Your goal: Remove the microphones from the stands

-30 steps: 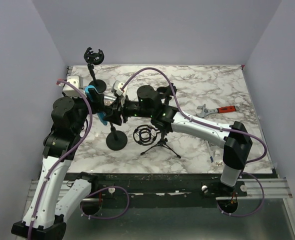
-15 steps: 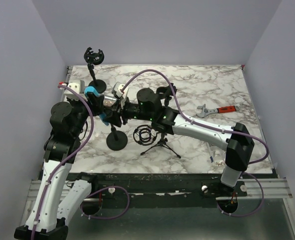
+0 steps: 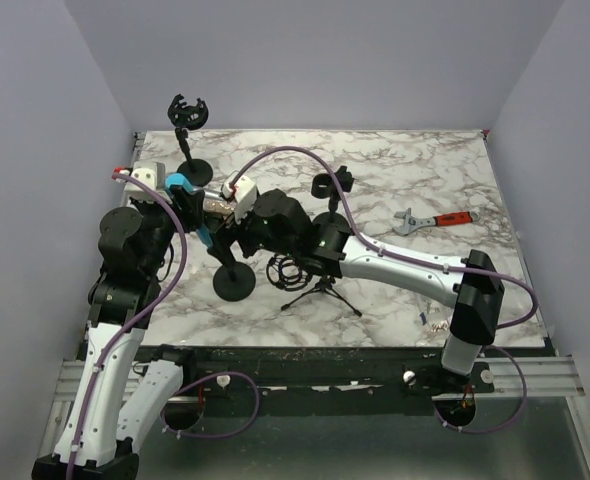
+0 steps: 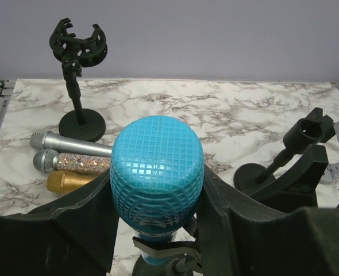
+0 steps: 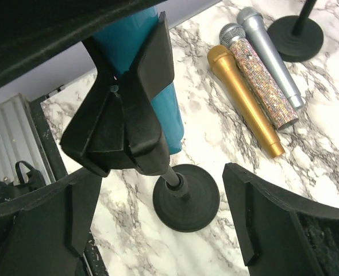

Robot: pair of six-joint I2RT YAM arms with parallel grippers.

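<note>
The part of the marble table (image 4: 47,200) beside the gold microphone is empty, so the left gripper should next pull the blue microphone (image 4: 157,167) out of the stand's clip, then tilt it and lower it there.
The blue microphone (image 4: 157,167) stands tilted in the black clip (image 5: 123,126) of its stand, whose round base (image 5: 187,197) rests on the marble table (image 3: 415,170). My left gripper (image 4: 158,221) is shut on the microphone just below its mesh head. My right gripper (image 5: 158,224) is open, its fingers (image 5: 273,218) well apart on either side of the stand's pole and base, touching neither. From above, the blue microphone (image 3: 183,184) and the stand base (image 3: 234,282) show at the table's left, with both grippers crowded over them.
Silver (image 4: 72,144), glitter (image 4: 72,163) and gold (image 4: 72,181) microphones lie side by side behind the stand. An empty stand (image 3: 188,115) is at the back left, another (image 3: 333,185) mid-table. A shock mount on a tripod (image 3: 297,270) stands beside the base. A red-handled wrench (image 3: 435,221) lies right.
My right gripper has opened wide and shifted a little to the front by the stand. The left gripper keeps its hold on the blue microphone and has barely moved.
</note>
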